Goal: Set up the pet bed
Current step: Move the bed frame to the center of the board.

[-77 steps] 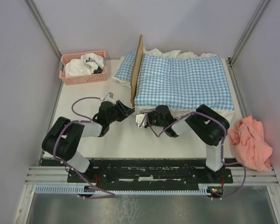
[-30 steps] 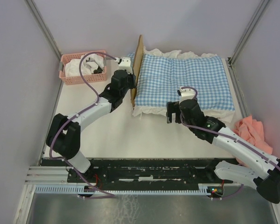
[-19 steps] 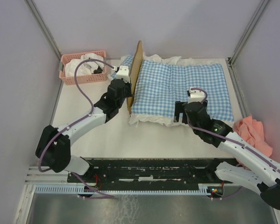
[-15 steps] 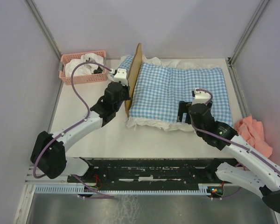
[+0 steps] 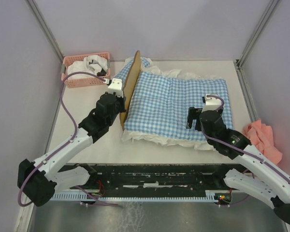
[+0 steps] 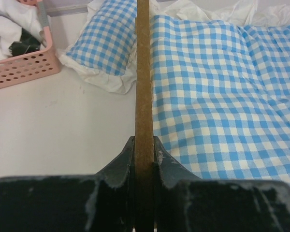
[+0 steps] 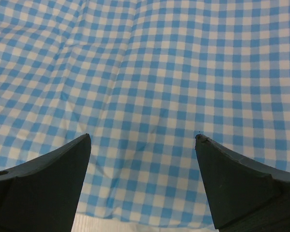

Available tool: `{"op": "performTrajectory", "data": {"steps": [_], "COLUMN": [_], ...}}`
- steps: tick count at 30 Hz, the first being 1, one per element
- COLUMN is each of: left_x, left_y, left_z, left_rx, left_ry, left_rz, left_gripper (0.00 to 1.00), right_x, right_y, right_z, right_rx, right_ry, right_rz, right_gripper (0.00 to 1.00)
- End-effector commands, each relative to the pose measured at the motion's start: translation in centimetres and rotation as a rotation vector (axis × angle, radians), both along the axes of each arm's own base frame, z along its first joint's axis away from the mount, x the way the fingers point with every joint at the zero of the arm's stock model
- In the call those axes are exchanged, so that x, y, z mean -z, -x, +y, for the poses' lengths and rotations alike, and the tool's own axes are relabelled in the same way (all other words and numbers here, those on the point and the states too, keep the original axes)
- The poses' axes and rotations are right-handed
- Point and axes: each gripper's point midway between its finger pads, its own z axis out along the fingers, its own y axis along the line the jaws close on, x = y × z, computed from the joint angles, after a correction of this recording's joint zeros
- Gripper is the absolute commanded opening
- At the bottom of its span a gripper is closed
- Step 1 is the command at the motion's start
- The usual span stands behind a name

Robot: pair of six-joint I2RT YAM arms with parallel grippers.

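My left gripper is going to drag the headboard (image 5: 129, 89) to the left in the top view next, turn it straighter and then open.
The pet bed shows as a light-wood headboard (image 5: 129, 89) standing on edge, its frame hidden under blue-white gingham bedding (image 5: 166, 104). My left gripper (image 5: 118, 98) is shut on the headboard's near end; in the left wrist view the wooden board (image 6: 144, 72) runs straight up from between the black fingers (image 6: 122, 162) of that gripper (image 6: 145, 141). My right gripper (image 5: 195, 118) hangs open over the bedding's near right part. In the right wrist view, gingham bedding (image 7: 159, 72) fills the gap in the gripper (image 7: 142, 137), nothing held.
A gingham pillow (image 5: 145, 63) lies behind the headboard, also in the left wrist view (image 6: 106, 43). A pink basket (image 5: 76, 82) with white and dark cloth stands at the back left. A peach cloth (image 5: 263, 140) lies at the right edge.
The bed has swung and slid toward the near left with my left gripper on its headboard. The right gripper has moved right over the bedding and opened.
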Motion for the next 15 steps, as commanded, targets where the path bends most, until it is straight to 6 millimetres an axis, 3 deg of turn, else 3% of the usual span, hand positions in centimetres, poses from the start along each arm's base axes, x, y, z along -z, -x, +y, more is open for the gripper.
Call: {"op": "performTrajectory", "data": {"steps": [1, 11, 15], "left_x": [-13.0, -9.8, -8.4], "left_y": [2.2, 6.8, 7.7], "left_z": [3.2, 14.1, 16.3], "left_rx": [-0.079, -0.461, -0.542], "left_ry": [0.213, -0.042, -0.141], "left_rz": [-0.348, -0.272, -0.262], "left_gripper": [0.03, 0.03, 0.03], "right_x": [0.1, 1.3, 2.0], "right_y": [-0.2, 0.1, -0.3], "right_z": [0.2, 1.8, 2.1], "right_rx": [-0.011, -0.085, -0.081], "right_ry": [0.017, 0.035, 0.067], "right_rz": [0.013, 0.105, 0.135], "right_gripper": [0.96, 0.93, 0.91]}}
